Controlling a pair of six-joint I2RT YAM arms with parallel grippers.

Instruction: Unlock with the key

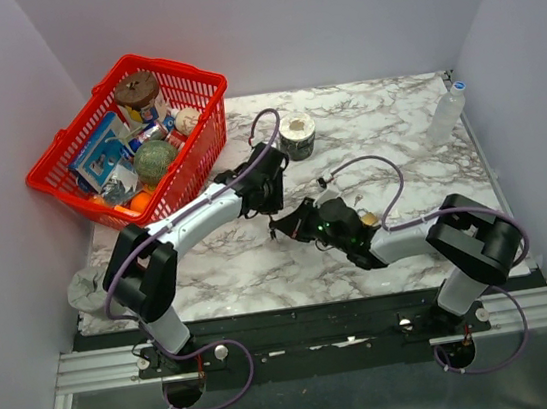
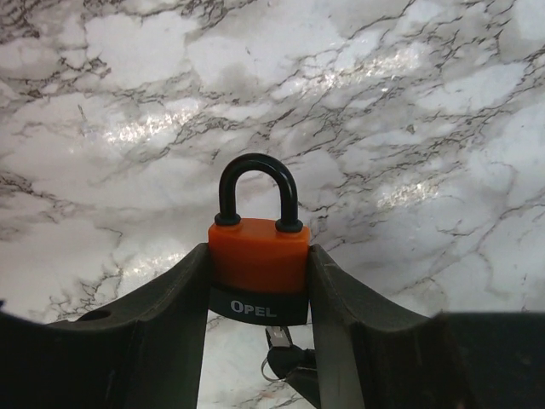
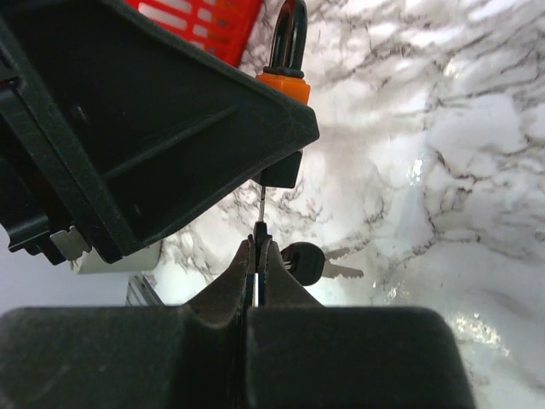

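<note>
My left gripper should next lower the padlock (image 2: 258,260) onto the bare patch of the marble tabletop below and release it there, because that patch is clear of other things.
My left gripper (image 2: 258,274) is shut on an orange-and-black padlock (image 2: 258,260), one finger on each side, shackle closed and pointing away. My right gripper (image 3: 256,249) is shut on the black head of the key (image 3: 261,228). The key's thin silvery blade runs up into the padlock's black underside (image 3: 279,173). In the left wrist view the key (image 2: 283,349) shows just below the padlock with its ring. A second key (image 3: 317,264) hangs from that ring beside my right fingers. In the top view the two grippers meet at the table's middle, left (image 1: 269,197) and right (image 1: 292,224).
A red basket (image 1: 62,184) full of items stands at the back left. A tape roll (image 1: 297,136) sits behind the grippers. A clear bottle (image 1: 446,113) stands at the far right. A grey-white paper roll stands at the left edge. The marble table (image 1: 262,267) lies below.
</note>
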